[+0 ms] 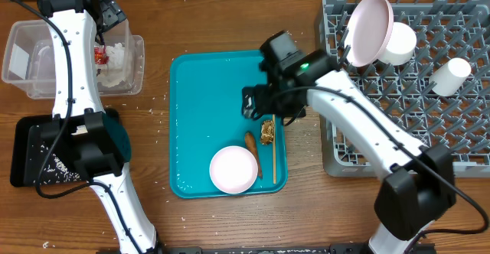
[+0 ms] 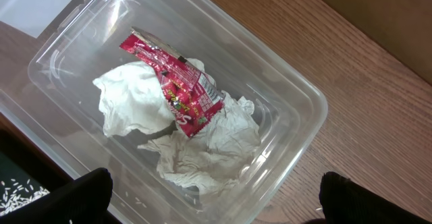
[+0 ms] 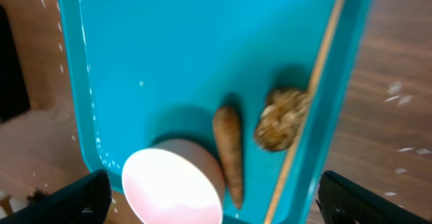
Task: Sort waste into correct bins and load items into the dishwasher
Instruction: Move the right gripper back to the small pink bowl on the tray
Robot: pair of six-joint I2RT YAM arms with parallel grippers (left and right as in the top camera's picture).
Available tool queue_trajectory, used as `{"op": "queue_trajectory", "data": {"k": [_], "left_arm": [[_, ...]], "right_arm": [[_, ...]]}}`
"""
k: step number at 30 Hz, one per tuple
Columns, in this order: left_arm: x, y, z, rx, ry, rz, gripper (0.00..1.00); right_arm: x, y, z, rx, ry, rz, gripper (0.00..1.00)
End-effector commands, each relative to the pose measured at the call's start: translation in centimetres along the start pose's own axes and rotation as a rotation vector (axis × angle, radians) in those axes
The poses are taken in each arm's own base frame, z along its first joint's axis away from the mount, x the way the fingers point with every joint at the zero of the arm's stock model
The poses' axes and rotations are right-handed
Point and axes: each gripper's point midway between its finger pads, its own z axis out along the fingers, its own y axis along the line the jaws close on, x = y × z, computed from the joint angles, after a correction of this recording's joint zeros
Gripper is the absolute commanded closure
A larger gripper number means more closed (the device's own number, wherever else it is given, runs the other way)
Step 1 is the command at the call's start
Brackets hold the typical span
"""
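Note:
I should next move my right gripper back and down, to the left in the overhead view, onto the bowl rim's free side (image 3: 124, 175), since the carrot-like stick (image 3: 229, 150) lies by the other side.
My left gripper (image 2: 216, 207) hangs open over the clear tub (image 2: 304, 96), which holds a crumpled white napkin (image 2: 202, 150) and a red-and-white wrapper (image 2: 179, 82). Rice grains (image 1: 57, 176) lie in the black tray (image 1: 31, 135). My right gripper (image 3: 216, 200) is open above the teal tray (image 3: 169, 48), holding nothing. Below it sit a small white bowl (image 3: 172, 187), an orange-brown carrot-like stick (image 3: 229, 150) and a brown lumpy bit (image 3: 280, 119). The grey dish rack (image 1: 429, 131) at right holds an upright plate (image 1: 370, 29), a second white dish (image 1: 400, 43) and a cup (image 1: 449, 76).
A thin wooden stick (image 3: 304, 116) lies along the teal tray's right edge. Loose rice grains (image 3: 398, 99) dot the wooden table beside the tray. The clear tub sits at the far left.

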Motion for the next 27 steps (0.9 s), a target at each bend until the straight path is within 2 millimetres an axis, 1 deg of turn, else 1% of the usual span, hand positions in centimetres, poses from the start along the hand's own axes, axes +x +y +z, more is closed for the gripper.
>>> {"op": "queue_trajectory", "data": {"k": [1,5,7,8,9,10,12,13,15,19,22,24,27], "left_arm": [[-0.9,0.2,-1.1,0.003,-0.035,-0.02,0.0],[-0.9,0.2,-1.1,0.003,-0.035,-0.02,0.0],[-0.9,0.2,-1.1,0.003,-0.035,-0.02,0.0],[-0.9,0.2,-1.1,0.003,-0.035,-0.02,0.0],[-0.9,0.2,-1.1,0.003,-0.035,-0.02,0.0],[-0.9,0.2,-1.1,0.003,-0.035,-0.02,0.0],[-0.9,0.2,-1.1,0.003,-0.035,-0.02,0.0],[-0.9,0.2,-1.1,0.003,-0.034,-0.02,0.0],[-0.9,0.2,-1.1,0.003,-0.035,-0.02,0.0],[-0.9,0.2,-1.1,0.003,-0.035,-0.02,0.0],[-0.9,0.2,-1.1,0.003,-0.035,-0.02,0.0],[-0.9,0.2,-1.1,0.003,-0.035,-0.02,0.0],[-0.9,0.2,-1.1,0.003,-0.035,-0.02,0.0]], "right_arm": [[2.2,3.2,1.1,-0.031,0.034,-0.074,0.01],[3.8,6.5,2.2,-0.021,0.012,-0.214,0.04],[4.5,7.8,2.7,-0.01,-0.003,-0.223,0.05],[4.9,8.4,2.9,-0.009,-0.008,-0.216,0.07],[5.6,9.4,3.4,-0.013,-0.006,-0.195,0.1],[6.0,9.9,3.7,-0.015,-0.001,-0.175,0.12],[6.7,10.3,4.4,-0.011,0.015,-0.142,0.15],[6.9,10.4,4.6,-0.009,0.02,-0.133,0.16],[7.4,10.6,5.8,0.002,0.039,-0.125,0.16],[8.5,10.5,8.8,0.037,0.089,-0.135,0.16],[9.3,10.0,10.9,0.069,0.125,-0.131,0.18],[9.6,9.7,11.8,0.086,0.141,-0.105,0.18],[9.8,9.6,12.3,0.094,0.151,-0.102,0.19]]}}
